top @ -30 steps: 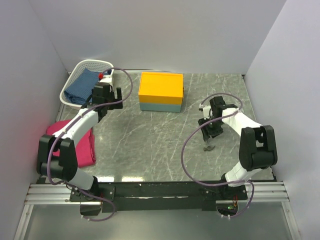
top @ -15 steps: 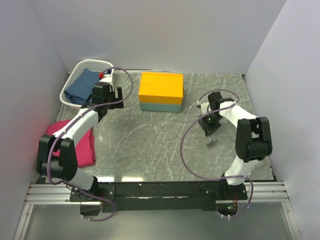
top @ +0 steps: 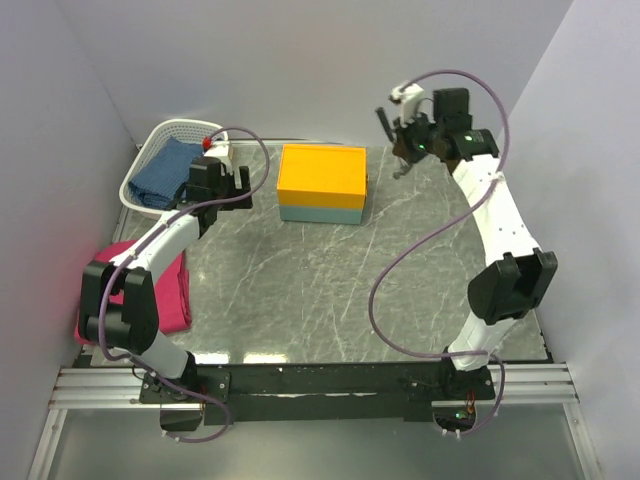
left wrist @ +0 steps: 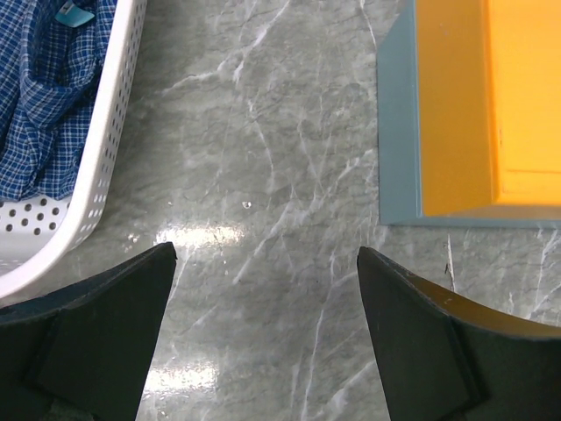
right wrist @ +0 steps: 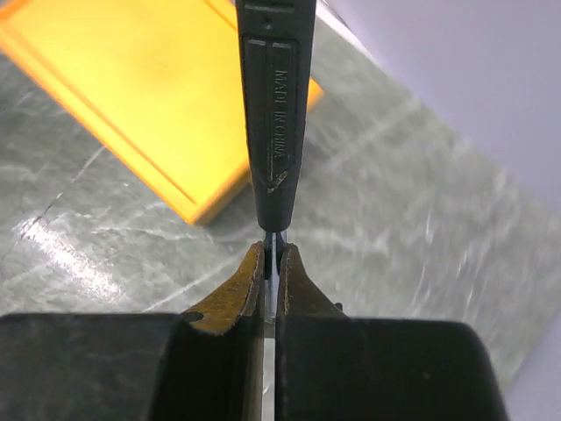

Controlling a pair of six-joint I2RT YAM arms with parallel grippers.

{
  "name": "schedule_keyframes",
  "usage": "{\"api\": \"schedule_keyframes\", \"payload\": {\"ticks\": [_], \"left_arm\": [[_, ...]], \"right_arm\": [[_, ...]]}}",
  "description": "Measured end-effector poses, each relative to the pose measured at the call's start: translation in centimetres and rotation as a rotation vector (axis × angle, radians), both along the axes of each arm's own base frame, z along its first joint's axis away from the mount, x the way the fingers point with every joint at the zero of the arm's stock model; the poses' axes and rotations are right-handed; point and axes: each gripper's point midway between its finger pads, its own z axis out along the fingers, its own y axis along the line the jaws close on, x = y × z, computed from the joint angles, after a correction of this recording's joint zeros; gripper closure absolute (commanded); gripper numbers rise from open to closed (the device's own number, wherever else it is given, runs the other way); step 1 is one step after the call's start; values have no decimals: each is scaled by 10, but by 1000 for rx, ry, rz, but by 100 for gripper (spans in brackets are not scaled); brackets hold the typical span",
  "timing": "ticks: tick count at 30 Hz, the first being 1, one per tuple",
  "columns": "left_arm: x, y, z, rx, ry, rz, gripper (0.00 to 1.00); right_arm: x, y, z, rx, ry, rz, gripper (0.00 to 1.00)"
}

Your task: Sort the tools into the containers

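Note:
The box's empty orange top lies below my right gripper, to its left in the top view. The right gripper moves there next, turns, lowers and releases the hammer.
My right gripper is raised near the back wall, just right of the box, and is shut on the thin metal shaft of the small hammer. The hammer's black handle sticks out past the fingertips toward the box; its head is hidden in the right wrist view. The box has an orange top and a pale blue base. My left gripper stands open and empty over bare table, between the white basket and the box. No other tools are in view.
The white perforated basket at the back left holds a folded blue checked cloth. A pink folded cloth lies at the left edge beside the left arm. White walls close the table on three sides.
The right gripper closed on the hammer at the right of the table, lifted it and swung it up and back to beside the box. The left arm has barely moved.

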Motion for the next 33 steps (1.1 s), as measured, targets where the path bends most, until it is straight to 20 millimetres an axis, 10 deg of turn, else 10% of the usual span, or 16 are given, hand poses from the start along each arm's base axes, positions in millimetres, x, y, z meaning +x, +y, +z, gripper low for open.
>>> {"api": "schedule_keyframes", "payload": {"ticks": [9,23,33], "left_arm": [[-12,0,-4,-2,3,-15,8],[-32,14,-10,-17,-5,-1,7],[-34,27,-12,-28,6,27,7]], "right_arm": [[2,116,-34,-188,-61,466,100],[19,144,-39,-500,-238,706,100],[46,160,-99,-584,-187,722,96]]}}
